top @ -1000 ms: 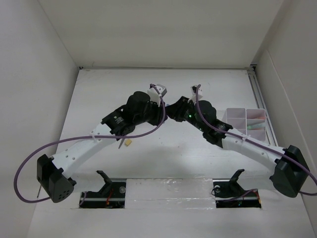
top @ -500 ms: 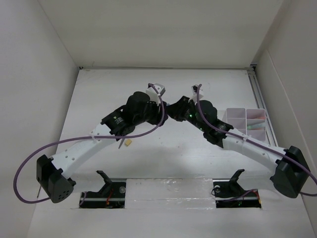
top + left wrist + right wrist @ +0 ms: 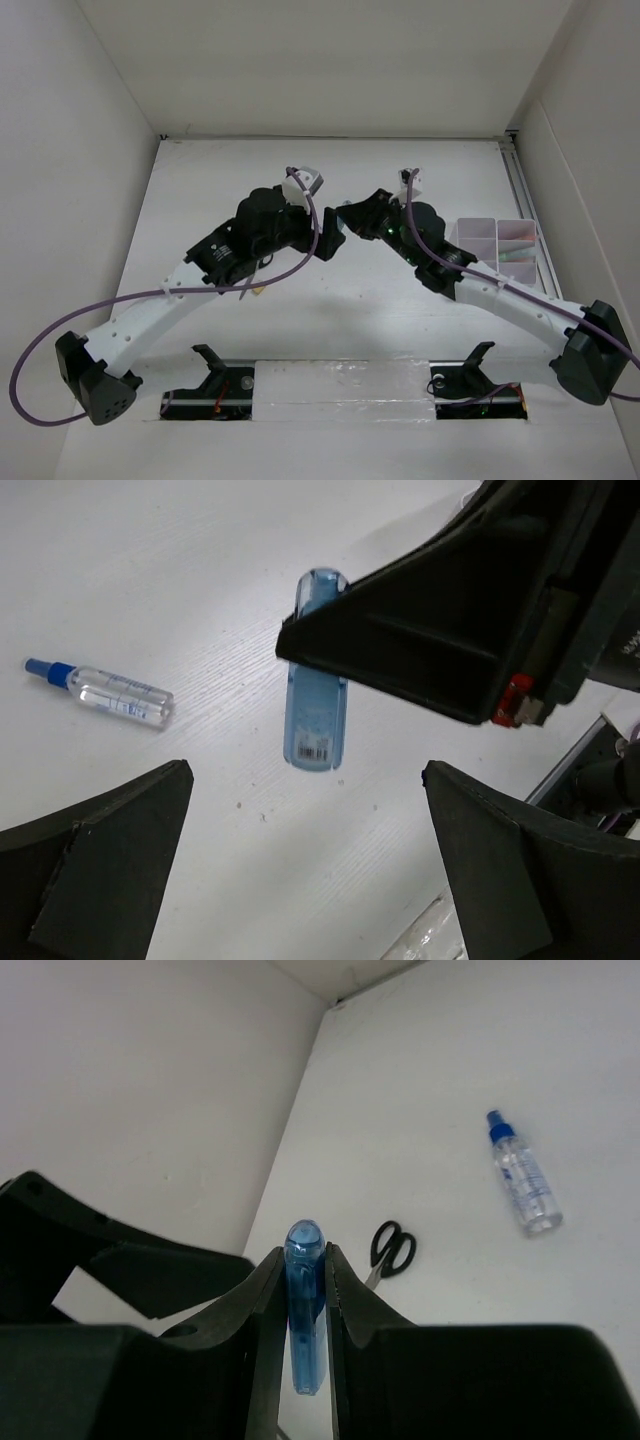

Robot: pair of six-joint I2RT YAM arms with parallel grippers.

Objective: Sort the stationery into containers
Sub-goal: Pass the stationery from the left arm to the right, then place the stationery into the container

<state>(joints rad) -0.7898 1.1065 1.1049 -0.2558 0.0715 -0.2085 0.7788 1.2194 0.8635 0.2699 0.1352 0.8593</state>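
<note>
The container's near section point(image 3: 521, 272) beside the green item looks empty, so my right gripper needs to take the marker there next, to the right in the top view, and let go of it.
A blue translucent marker point(image 3: 303, 1305) is pinched upright between the fingers of my right gripper point(image 3: 303, 1252), which is shut on it above the table. In the left wrist view the same marker point(image 3: 315, 720) hangs below the right gripper's black fingers point(image 3: 400, 650). My left gripper point(image 3: 305, 785) is wide open just short of it, holding nothing. The two grippers meet mid-table point(image 3: 335, 228). A blue-capped clear glue bottle point(image 3: 525, 1180) and black-handled scissors point(image 3: 392, 1250) lie on the table. The containers point(image 3: 497, 250) stand at the right.
White walls enclose the table on three sides. A green item point(image 3: 515, 256) lies in one compartment of the containers. Purple cables loop off both arms. The glue bottle point(image 3: 115, 692) lies left of the marker in the left wrist view.
My left gripper has opened wide and let go of the blue marker, and its arm has drawn back to the left. The right gripper stays shut on the marker.
</note>
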